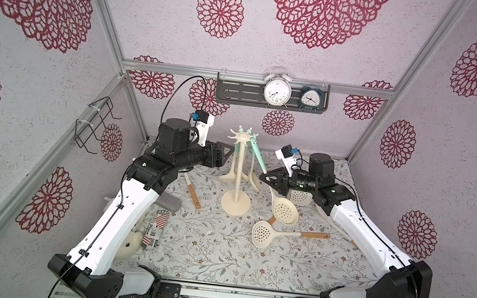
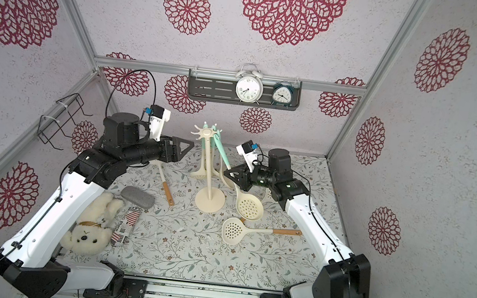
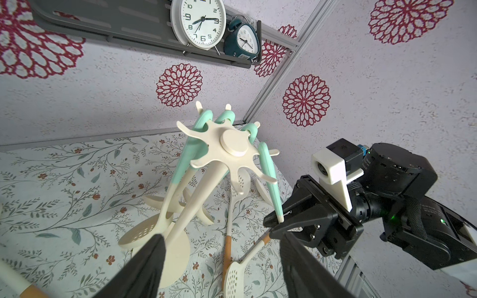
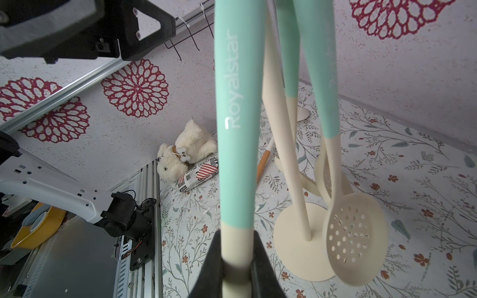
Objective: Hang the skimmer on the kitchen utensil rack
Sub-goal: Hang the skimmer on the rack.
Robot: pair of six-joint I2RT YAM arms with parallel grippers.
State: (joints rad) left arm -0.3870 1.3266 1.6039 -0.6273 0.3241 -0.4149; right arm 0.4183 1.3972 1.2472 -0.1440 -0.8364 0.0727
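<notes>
My right gripper should next swing the skimmer's lower end in toward the rack's pole (image 1: pixel 239 174) (image 4: pixel 289 174) and release it, because the handle slants away from the pole below the hook.
The cream kitchen utensil rack (image 1: pixel 239 172) stands mid-table, its hook crown (image 3: pixel 235 144) carrying several mint-handled utensils. My right gripper (image 4: pixel 236 258) is shut on the skimmer (image 4: pixel 237 103), low on the handle where mint meets cream. The skimmer slants up from its perforated head (image 1: pixel 285 211) to the crown; its handle top (image 3: pixel 263 148) sits against a hook, and I cannot tell whether it is hooked on. In both top views the right gripper (image 1: pixel 263 178) (image 2: pixel 227 173) is just right of the pole. My left gripper (image 1: pixel 227 156) (image 3: pixel 222 268) hangs open left of the pole, holding nothing.
Wood-handled skimmers (image 1: pixel 264 235) lie front right of the rack base (image 1: pixel 235 209), and a wood-handled spatula (image 1: pixel 192 193) lies to its left. A teddy bear (image 2: pixel 87 230), grey case (image 2: pixel 137 197) and striped packet (image 2: pixel 124 225) sit front left. Clocks stand on the dark shelf (image 1: pixel 237 91).
</notes>
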